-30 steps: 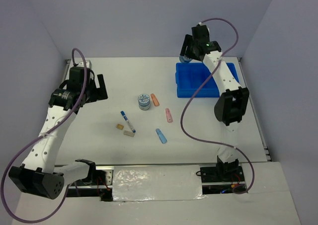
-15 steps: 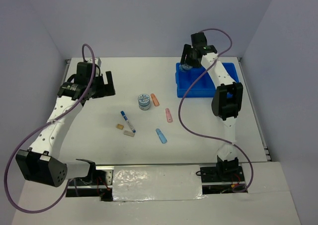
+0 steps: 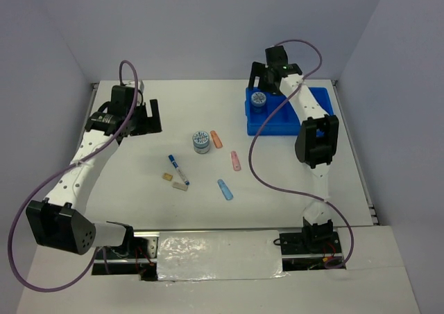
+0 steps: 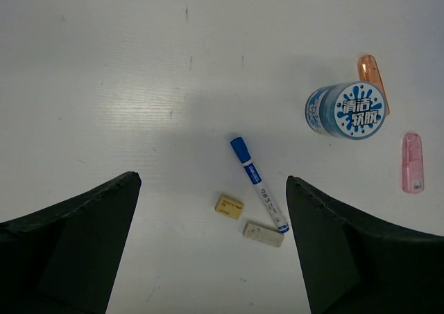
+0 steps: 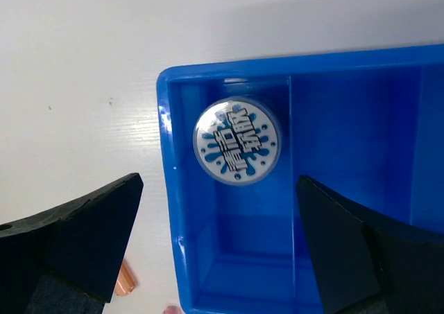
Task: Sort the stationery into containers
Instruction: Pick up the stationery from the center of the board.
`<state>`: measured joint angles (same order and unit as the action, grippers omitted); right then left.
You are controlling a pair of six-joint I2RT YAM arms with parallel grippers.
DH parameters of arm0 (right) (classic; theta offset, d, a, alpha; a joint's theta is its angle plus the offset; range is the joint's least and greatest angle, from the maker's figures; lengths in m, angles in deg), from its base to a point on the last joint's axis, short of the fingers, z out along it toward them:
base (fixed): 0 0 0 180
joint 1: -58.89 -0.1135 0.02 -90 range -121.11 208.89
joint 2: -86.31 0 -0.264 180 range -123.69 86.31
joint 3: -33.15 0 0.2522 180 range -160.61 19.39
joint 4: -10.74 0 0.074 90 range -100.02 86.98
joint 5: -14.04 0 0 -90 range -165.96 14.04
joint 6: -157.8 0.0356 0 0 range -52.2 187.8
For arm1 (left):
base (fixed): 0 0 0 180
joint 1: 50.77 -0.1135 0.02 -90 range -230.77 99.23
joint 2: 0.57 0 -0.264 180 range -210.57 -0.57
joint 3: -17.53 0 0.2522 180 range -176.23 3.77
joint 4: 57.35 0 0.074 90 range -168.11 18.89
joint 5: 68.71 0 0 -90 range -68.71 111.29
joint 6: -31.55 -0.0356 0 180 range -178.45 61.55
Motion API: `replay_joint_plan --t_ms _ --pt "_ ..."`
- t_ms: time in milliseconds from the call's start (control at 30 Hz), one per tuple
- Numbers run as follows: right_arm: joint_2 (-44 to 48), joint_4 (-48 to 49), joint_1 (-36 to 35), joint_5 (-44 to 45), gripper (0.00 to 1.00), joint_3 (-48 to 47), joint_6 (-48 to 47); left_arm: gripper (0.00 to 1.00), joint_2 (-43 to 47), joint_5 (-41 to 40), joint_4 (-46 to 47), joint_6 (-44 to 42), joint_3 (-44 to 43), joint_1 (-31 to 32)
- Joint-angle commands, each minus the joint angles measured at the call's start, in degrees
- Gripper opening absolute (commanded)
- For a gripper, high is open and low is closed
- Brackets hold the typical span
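My right gripper goes to the left in the top view next, and down around the other jar [image 3: 201, 141], because that jar is still standing outside the tray [image 3: 277, 123].
One blue-white patterned jar [image 5: 236, 140] stands in the far-left compartment of the blue tray [image 5: 166, 189], free of my open right gripper [image 5: 218, 181], which hovers above it. In the top view that jar [image 3: 258, 98] sits in the tray [image 3: 277, 123] just below the right gripper [image 3: 263, 84]. My left gripper [image 4: 213, 182] is open and empty, high over the marker [image 4: 259, 184], tan block [image 4: 229, 206] and beige bar [image 4: 263, 234]. The other jar [image 4: 347, 111], the orange bar [image 4: 370, 71] and the pink bar [image 4: 411, 163] lie to its right. The light-blue bar [image 3: 225, 189] lies nearer the front.
The tray's other compartments look bare in the right wrist view. The right arm's purple cable [image 3: 260, 147] loops over the table beside the tray. Walls close the table at the back and both sides.
The right gripper has opened and let the jar go into the tray's far-left compartment. The left arm has reached further in towards the table's middle.
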<state>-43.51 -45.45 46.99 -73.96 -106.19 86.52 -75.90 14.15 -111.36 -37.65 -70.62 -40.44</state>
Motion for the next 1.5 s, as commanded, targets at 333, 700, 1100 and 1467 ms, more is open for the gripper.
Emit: replay_joint_plan --t_ms 333,700,1100,1467 --pt "5.1 1.2 -28.5 7.5 1.0 -2.3 -13.4 0.99 -0.4 -10.4 -6.4 2.1 -7.3 -0.4" --pt "-2.3 -0.3 -34.4 10.4 1.0 -1.3 -7.7 0.99 4.8 -8.1 -7.2 -1.1 -5.3 -0.6" --pt "-2.5 -2.0 -34.4 11.9 0.99 6.6 -5.6 0.99 7.0 -7.1 -7.0 -0.9 -2.6 -0.7" --pt "6.3 7.1 -34.4 9.2 0.52 15.4 -5.3 0.99 8.5 -6.9 -7.5 -1.5 -1.0 -0.7"
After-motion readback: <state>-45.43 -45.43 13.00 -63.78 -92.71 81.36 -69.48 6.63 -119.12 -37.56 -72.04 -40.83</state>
